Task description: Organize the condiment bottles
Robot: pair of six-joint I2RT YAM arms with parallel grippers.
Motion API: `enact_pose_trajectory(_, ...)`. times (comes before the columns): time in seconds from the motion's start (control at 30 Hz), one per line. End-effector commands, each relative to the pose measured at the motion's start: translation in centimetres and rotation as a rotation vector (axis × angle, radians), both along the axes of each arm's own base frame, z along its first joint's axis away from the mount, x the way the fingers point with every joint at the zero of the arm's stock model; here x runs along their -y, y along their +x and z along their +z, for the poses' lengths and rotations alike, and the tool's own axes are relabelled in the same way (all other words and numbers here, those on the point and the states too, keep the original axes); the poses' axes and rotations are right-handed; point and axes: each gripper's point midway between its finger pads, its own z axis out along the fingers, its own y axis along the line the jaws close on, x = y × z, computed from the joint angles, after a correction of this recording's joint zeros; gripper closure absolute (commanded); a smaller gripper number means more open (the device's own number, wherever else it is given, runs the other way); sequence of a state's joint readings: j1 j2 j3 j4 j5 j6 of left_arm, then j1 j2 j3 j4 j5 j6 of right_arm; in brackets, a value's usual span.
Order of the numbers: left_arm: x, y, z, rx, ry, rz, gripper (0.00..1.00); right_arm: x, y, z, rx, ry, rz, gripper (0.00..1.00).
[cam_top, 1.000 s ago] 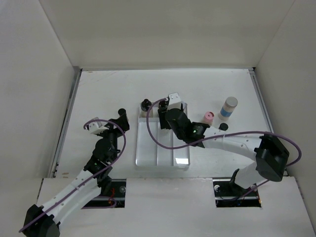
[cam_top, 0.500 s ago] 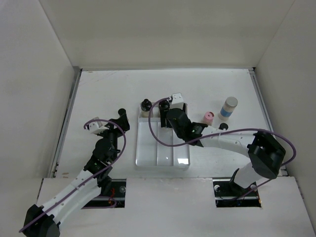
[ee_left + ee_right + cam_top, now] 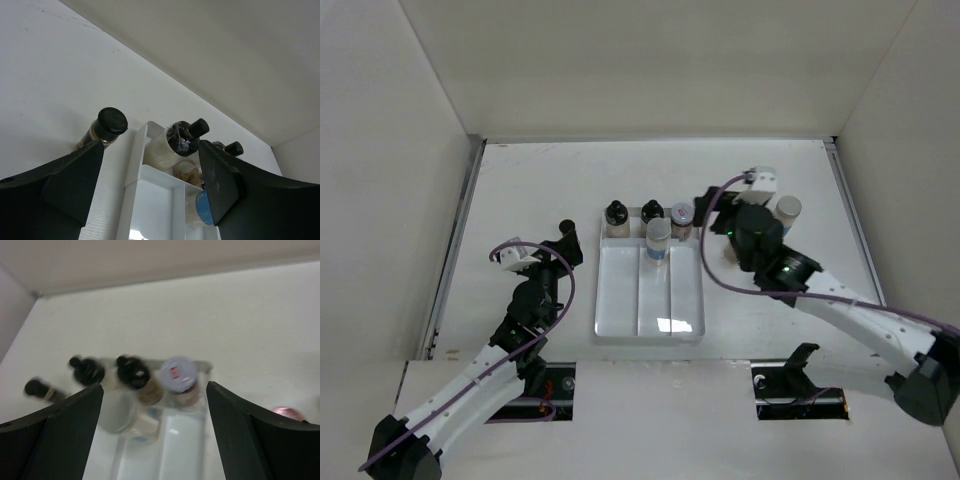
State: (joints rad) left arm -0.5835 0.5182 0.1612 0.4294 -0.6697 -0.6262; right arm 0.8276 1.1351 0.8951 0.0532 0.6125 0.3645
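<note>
The pale jar (image 3: 787,208) stands outside the tray, so I will swing my right gripper away from the tray, to the right in the top view, and then lower it around the jar.
The white tray (image 3: 650,300) holds condiment bottles at its far end. There are two black-capped bottles (image 3: 615,213) (image 3: 653,212), a grey-lidded jar (image 3: 682,215) and a taller blue-labelled bottle (image 3: 658,238). Another dark-capped bottle (image 3: 107,125) stands left of the tray, also in the right wrist view (image 3: 37,387). A pale jar (image 3: 786,207) shows beside the right arm, and a pink lid (image 3: 287,412) peeks past the right finger. My right gripper (image 3: 725,215) (image 3: 152,390) hangs open, right of the tray and empty. My left gripper (image 3: 563,245) (image 3: 150,150) is open and empty, left of the tray.
White walls enclose the table on the left, far and right sides. The near parts of the tray's three compartments (image 3: 665,300) hold nothing. The right arm (image 3: 840,300) stretches across the table's right half and covers things beneath it.
My right arm has swung right, away from the tray's far end, and its jaws have widened. The grey-lidded jar and blue-labelled bottle now stand uncovered. The left arm is still.
</note>
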Motion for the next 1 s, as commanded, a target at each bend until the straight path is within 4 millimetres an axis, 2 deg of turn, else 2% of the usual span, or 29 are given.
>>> enact_pose_trajectory(0.0,0.2,0.0,0.8,0.031,-0.027,-0.008,0.24,9.7,1.3,0.0,-0.001,0.017,-0.280,0.10)
enact_pose_trajectory(0.07,0.1,0.1,0.7,0.024,-0.023,-0.006,0.24,16.0,1.8,-0.7,-0.024,-0.006,-0.471,0.08)
enact_pose_trajectory(0.1,0.2,0.1,0.7,0.024,-0.023,-0.011,0.24,18.3,2.0,-1.3,-0.051,-0.033,-0.535,0.06)
enact_pose_trajectory(0.17,0.2,0.0,0.9,0.033,-0.030,-0.009,0.24,20.9,2.6,-2.8,-0.119,-0.086,-0.601,0.03)
enact_pose_trajectory(0.23,0.1,0.1,0.6,0.027,-0.025,-0.005,0.24,22.4,3.3,-4.1,-0.172,-0.135,-0.633,0.00)
enact_pose_trajectory(0.33,0.3,0.1,0.7,0.026,-0.025,-0.011,0.24,23.1,4.5,-5.5,-0.217,-0.148,-0.638,0.00)
enact_pose_trajectory(0.63,0.3,0.2,0.5,0.020,-0.020,-0.012,0.24,23.2,7.5,-8.5,-0.294,-0.047,-0.573,0.00)
enact_pose_trajectory(0.73,0.4,0.1,0.5,0.023,-0.023,-0.014,0.24,23.2,8.5,-9.2,-0.313,-0.018,-0.555,0.10)
enact_pose_trajectory(0.87,0.4,0.2,0.5,0.017,-0.018,-0.017,0.24,23.0,9.4,-10.1,-0.325,0.016,-0.540,0.35)
enact_pose_trajectory(0.93,0.4,0.1,0.6,0.026,-0.025,-0.014,0.24,23.2,9.3,-9.3,-0.298,0.024,-0.551,0.47)
enact_pose_trajectory(0.97,0.2,0.1,0.4,0.024,-0.024,-0.008,0.24,23.3,9.1,-8.4,-0.271,0.029,-0.562,0.50)
